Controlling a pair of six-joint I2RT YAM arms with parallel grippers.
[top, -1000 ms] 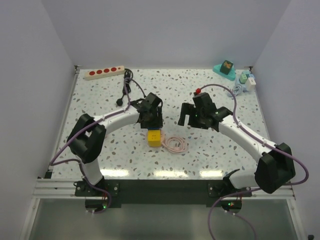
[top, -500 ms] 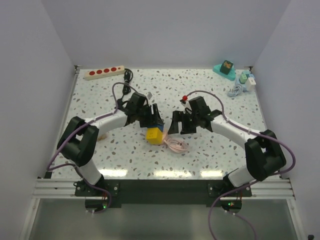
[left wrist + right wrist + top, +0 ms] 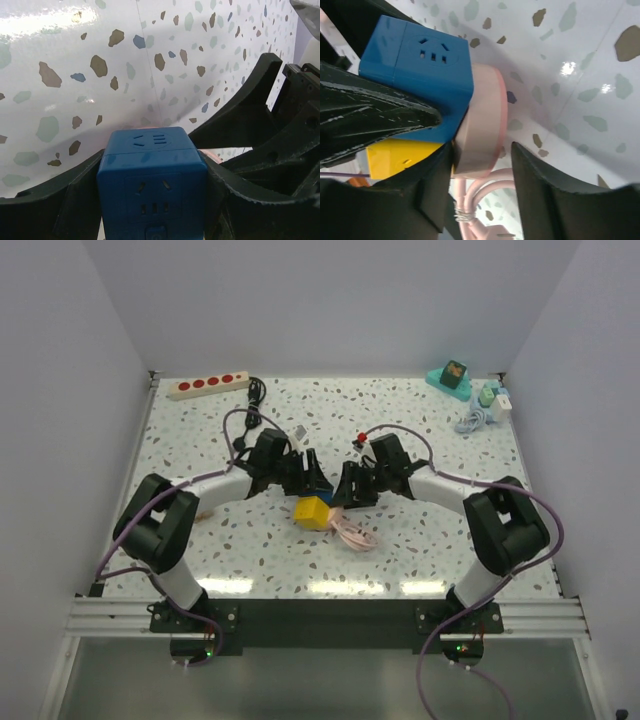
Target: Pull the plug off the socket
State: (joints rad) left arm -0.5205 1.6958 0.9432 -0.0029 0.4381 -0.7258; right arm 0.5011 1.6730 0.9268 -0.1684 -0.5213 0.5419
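Observation:
I should move my left gripper to the left in the top view, then down beside the pale block [image 3: 204, 516], to release the blue cube clear of the plug.
A round pink socket base [image 3: 480, 125] with a pink cable [image 3: 355, 533] sits under a blue cube socket [image 3: 312, 512] and a separate yellow cube at the table's middle. My left gripper [image 3: 310, 485] is shut on the blue cube socket [image 3: 152, 180], with a finger pressed on each side. My right gripper [image 3: 482, 150] is open and straddles the pink socket base. Its left finger is against the socket base and its right finger [image 3: 545, 190] stands a small gap away. Both grippers meet over the cubes in the top view, the right gripper [image 3: 340, 492] facing the left one.
A cream-white power strip [image 3: 207, 386] with red outlets lies at the back left, its black cord [image 3: 255, 392] trailing behind my left arm. A teal device [image 3: 452, 378] and a white adapter [image 3: 492, 398] with a light-blue cable [image 3: 470, 422] sit at the back right.
The right arm has swung down and inward to the cubes. The left gripper has closed on the blue cube socket, and the right gripper has moved around the pink socket base.

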